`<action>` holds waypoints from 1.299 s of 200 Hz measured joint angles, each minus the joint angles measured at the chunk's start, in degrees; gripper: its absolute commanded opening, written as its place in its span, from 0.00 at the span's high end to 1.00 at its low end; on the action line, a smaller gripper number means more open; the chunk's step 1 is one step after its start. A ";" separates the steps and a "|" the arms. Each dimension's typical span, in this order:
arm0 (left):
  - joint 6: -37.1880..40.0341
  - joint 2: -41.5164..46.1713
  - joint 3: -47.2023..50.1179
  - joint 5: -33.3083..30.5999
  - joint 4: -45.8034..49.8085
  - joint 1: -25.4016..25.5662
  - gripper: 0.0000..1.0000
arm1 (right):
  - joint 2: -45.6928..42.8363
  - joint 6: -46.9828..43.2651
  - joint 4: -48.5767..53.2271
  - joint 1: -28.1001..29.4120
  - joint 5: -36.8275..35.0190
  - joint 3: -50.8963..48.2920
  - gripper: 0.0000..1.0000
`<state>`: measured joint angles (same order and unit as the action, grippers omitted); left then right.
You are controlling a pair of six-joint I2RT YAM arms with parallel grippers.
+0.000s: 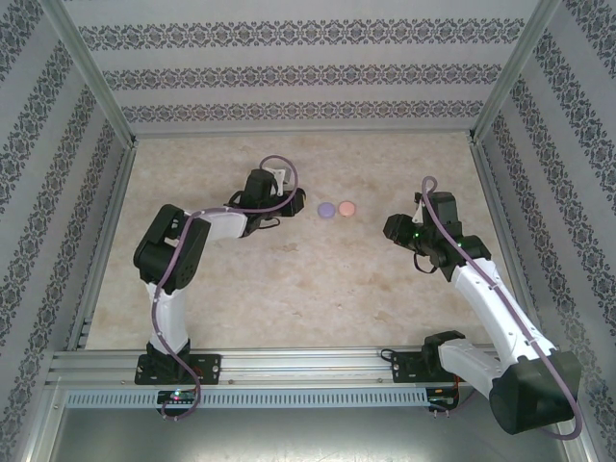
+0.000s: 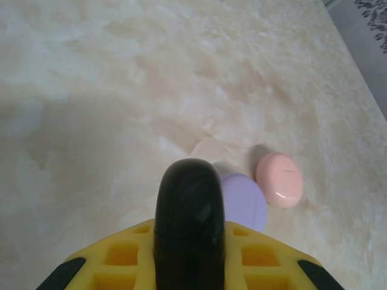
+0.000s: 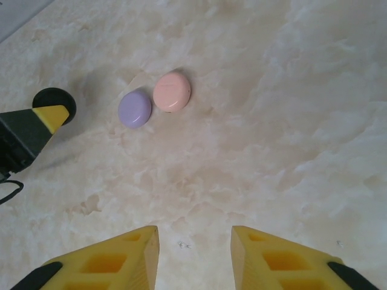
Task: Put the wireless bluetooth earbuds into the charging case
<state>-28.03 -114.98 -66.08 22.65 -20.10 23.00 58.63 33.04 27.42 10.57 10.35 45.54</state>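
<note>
My left gripper holds the black charging case and will next lower it and release it on the bare tabletop below, clear of the lilac case.
My left gripper (image 2: 190, 244) is shut on a black, rounded charging case (image 2: 189, 196), closed, which stands up between the yellow fingers. In the right wrist view that case (image 3: 55, 100) shows as a dark disc at the left gripper's tip. A closed lilac case (image 1: 326, 209) and a closed pink case (image 1: 347, 208) lie touching side by side on the table, just right of the left gripper (image 1: 280, 198). My right gripper (image 3: 195, 241) stands open over bare table with nothing between its fingers, well short of the two cases. The earbuds are out of view.
The marble-patterned table (image 1: 318, 279) is ringed by patterned walls and metal frame posts (image 1: 115, 135). A metal rail (image 1: 289, 361) carrying both arm bases runs along the near edge.
</note>
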 measured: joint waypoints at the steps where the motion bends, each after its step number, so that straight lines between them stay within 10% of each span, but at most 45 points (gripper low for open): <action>1: -0.07 -0.09 -0.11 0.02 0.11 -0.04 0.98 | 0.00 -0.02 0.00 0.00 0.00 0.00 0.61; 104: -3.13 -5.09 -3.72 4.17 7.98 -2.40 0.66 | 0.02 -0.04 0.26 -0.72 -0.02 0.98 0.45; 144: -3.06 -4.61 -4.46 5.33 8.33 -2.51 0.37 | -0.04 -0.02 0.70 -1.11 -0.04 2.56 0.39; 156: -2.51 -4.17 -4.44 5.42 8.57 -2.62 0.00 | -0.11 -0.02 0.96 -1.11 -0.02 2.93 0.35; 205: -1.11 1.95 -0.15 0.90 12.66 -6.99 0.01 | -0.94 -0.76 2.97 -2.23 -0.68 5.46 0.02; 260: 2.54 13.88 2.97 -2.38 17.64 -11.41 0.01 | -1.95 -0.68 4.04 -4.09 -1.79 7.13 0.02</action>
<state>-25.50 -101.10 -63.11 20.27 -2.46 11.60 56.69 32.36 31.46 6.48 8.56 52.66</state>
